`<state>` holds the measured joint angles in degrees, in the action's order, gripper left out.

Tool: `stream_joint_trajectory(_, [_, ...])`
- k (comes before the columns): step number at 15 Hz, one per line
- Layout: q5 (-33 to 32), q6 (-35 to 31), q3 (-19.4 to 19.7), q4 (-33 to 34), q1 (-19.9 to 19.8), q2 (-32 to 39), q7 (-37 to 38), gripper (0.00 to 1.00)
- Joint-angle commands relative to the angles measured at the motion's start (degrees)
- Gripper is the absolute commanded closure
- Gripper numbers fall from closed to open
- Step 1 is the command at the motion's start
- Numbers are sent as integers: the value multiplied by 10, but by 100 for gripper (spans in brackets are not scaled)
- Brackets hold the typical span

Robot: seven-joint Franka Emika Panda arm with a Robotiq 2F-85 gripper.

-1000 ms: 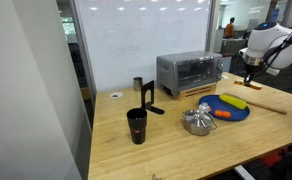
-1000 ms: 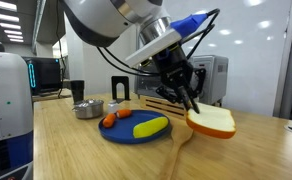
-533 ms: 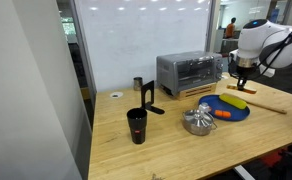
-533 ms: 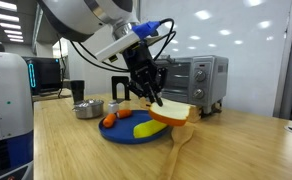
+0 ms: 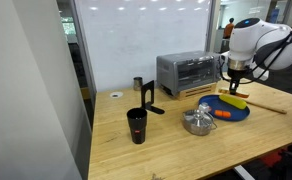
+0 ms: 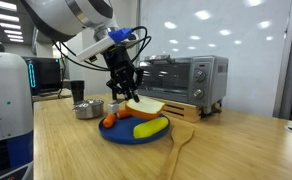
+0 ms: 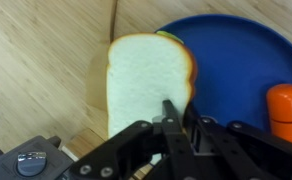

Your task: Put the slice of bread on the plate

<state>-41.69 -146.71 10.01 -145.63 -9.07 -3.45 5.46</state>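
I will next bring the overhanging bread over the plate's bare middle [image 7: 231, 75], lower it and release it, since that spot lies below it, toward the right in the wrist view.
My gripper [image 6: 127, 93] [image 7: 176, 112] is shut on one edge of the slice of bread [image 6: 146, 107] [image 7: 146, 78], a pale slice with a tan crust. It holds the slice roughly flat, just above the dark blue plate [image 6: 120, 136] [image 7: 236, 55] [image 5: 211, 104]. On the plate lie a yellow banana-like item [image 6: 149, 127] [image 5: 234, 101] and an orange carrot-like piece [image 6: 109, 121] [image 7: 288, 108] [image 5: 222, 114]. In the wrist view the bread overlaps the plate's left rim. In an exterior view the gripper [image 5: 236, 86] hangs over the plate's far side and the bread shows edge-on as a tan slice under it.
A silver toaster oven [image 5: 189, 73] [image 6: 181, 80] stands behind the plate. A silver metal piece [image 5: 197, 122] [image 6: 86, 109] sits beside it. A black cup [image 5: 137, 126] and a black stand [image 5: 148, 98] are further along the table. A long wooden spatula [image 6: 179, 148] [image 5: 269, 105] lies by the plate.
The arm has carried the bread sideways from above the wooden spatula to above the plate, staying shut on it throughout.
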Motion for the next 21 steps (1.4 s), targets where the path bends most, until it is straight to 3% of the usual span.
stream_joint_trajectory(1, [60, 3, -15, 10, 9, 10, -10, 96])
stream_joint_trajectory(12, [179, -34, -16, 71, 12, 96, -35, 96])
stream_joint_trajectory(21, [260, -18, -23, 127, 22, 152, -44, 96])
